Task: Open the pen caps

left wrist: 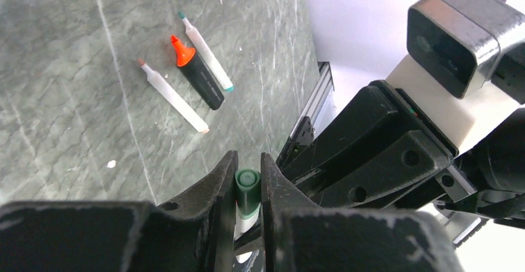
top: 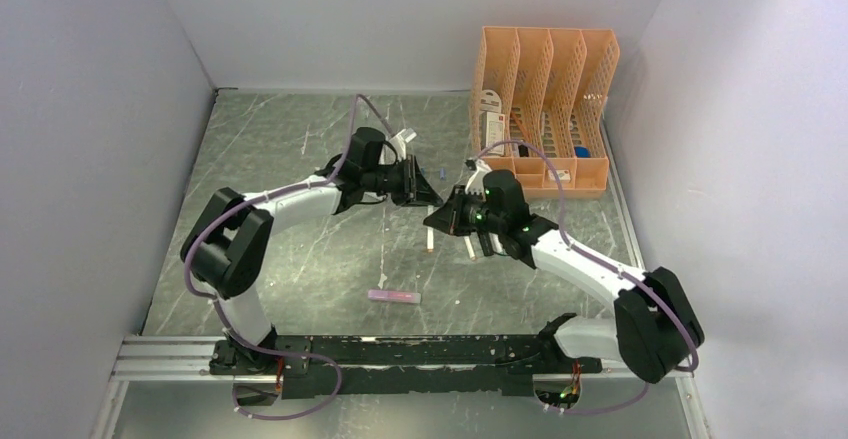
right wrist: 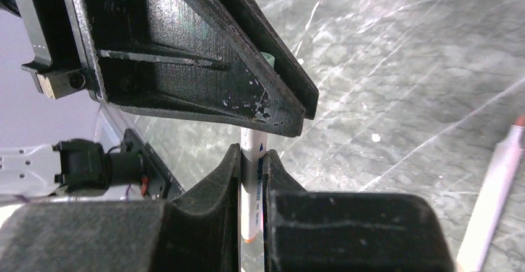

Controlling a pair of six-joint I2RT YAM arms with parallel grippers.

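Bare tabletop beside the uncapped pens is below my right gripper and to its right in the top view, so it will next move over and down to release.
Both grippers meet over the middle of the table on one white pen. My left gripper (top: 430, 199) (left wrist: 248, 171) is shut on its green cap (left wrist: 248, 190), which sits on the barrel end. My right gripper (top: 440, 221) (right wrist: 252, 156) is shut on the white barrel (right wrist: 254, 143). The cap's green edge peeks past the left fingers in the right wrist view (right wrist: 269, 57). Three uncapped pens lie on the table: a white one with a reddish tip (left wrist: 173, 97), a stubby black one with an orange tip (left wrist: 199, 74), and a white one with teal ends (left wrist: 207, 51).
A peach mesh organiser (top: 545, 109) stands at the back right. A pink pen (top: 393, 296) lies near the front rail. A small blue cap (top: 442, 172) lies behind the grippers. A pale lilac pen (right wrist: 495, 191) lies to the right in the right wrist view.
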